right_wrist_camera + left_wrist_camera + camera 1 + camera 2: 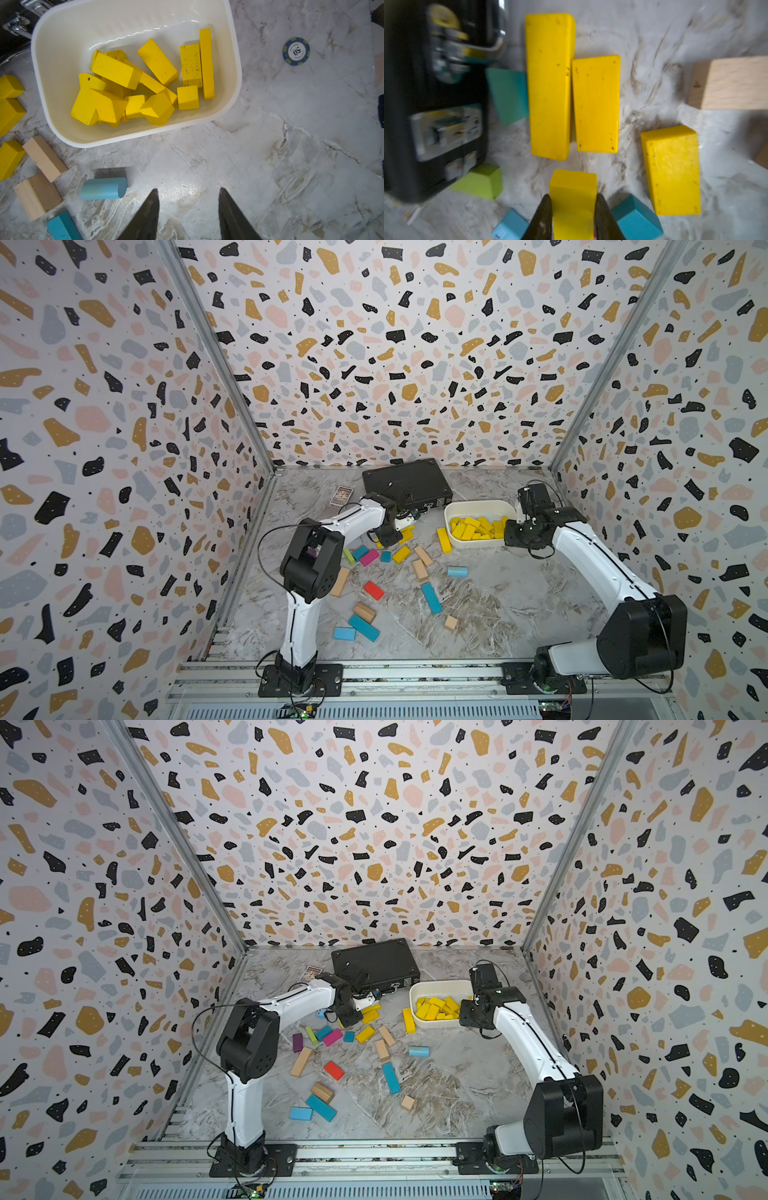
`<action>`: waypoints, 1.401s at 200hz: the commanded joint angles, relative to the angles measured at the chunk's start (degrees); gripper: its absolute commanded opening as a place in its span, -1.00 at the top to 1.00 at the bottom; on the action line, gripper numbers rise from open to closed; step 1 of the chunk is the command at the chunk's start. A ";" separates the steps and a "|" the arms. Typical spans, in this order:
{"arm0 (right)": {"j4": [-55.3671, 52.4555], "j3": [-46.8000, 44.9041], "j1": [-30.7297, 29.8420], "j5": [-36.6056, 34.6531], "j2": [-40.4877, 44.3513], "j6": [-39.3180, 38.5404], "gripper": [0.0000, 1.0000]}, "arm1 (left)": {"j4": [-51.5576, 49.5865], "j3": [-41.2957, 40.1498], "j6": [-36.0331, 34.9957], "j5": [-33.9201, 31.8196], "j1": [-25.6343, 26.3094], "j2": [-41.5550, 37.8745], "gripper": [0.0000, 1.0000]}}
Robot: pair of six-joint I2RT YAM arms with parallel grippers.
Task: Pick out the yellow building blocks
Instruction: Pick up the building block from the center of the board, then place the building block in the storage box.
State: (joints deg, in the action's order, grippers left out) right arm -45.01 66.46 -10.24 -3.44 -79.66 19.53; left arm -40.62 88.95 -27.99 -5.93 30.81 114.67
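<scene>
I should next lift my left gripper and move it past the long yellow bar, over the bin's end by the case, to release among yellow blocks.
My left gripper (572, 198) is shut on a small yellow building block (573, 185), low over the table in front of the black case. Just past it lie a long yellow bar (550, 85), a shorter yellow block (597, 104) and a third (672, 170). In both top views another yellow bar (444, 540) (409, 1021) lies beside the white bin (478, 504) (440, 983). Several yellow blocks (158, 62) are piled inside the bin (234, 62). My right gripper (188, 193) is open and holds nothing, above bare table beside the bin.
A black case (407, 485) lies at the back, with a card (341, 494) to its left. Tan blocks (423, 556), a blue cylinder (457, 571), a red block (373, 590), teal bars (431, 598) and a magenta block (369, 558) are scattered mid-table. A poker chip (296, 51) lies past the bin.
</scene>
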 commanded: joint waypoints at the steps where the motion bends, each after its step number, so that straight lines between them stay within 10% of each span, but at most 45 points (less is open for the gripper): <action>1: -1.40 0.52 0.17 -0.12 2.33 0.39 0.04 | 5.85 -1.64 7.49 4.69 -0.31 -9.19 1.00; 54: -1.31 0.17 0.22 0.20 3.14 0.99 0.05 | 29.25 -10.02 45.57 19.82 0.41 -17.83 1.00; 109: -2.36 -0.18 0.19 -0.61 5.05 1.09 0.05 | 56.03 -9.68 79.67 25.68 5.46 -6.02 1.00; 205: -2.53 -2.29 0.22 -0.78 6.82 1.61 0.05 | 41.86 6.56 80.73 17.80 10.19 11.17 1.00; 280: -2.61 -1.56 0.21 -0.62 6.35 1.21 0.04 | 33.35 9.16 74.63 11.50 10.95 10.77 0.25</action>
State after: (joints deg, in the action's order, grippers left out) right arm -46.06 64.20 -10.24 -3.55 -74.28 20.60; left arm -4.10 96.66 49.47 7.97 41.54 126.48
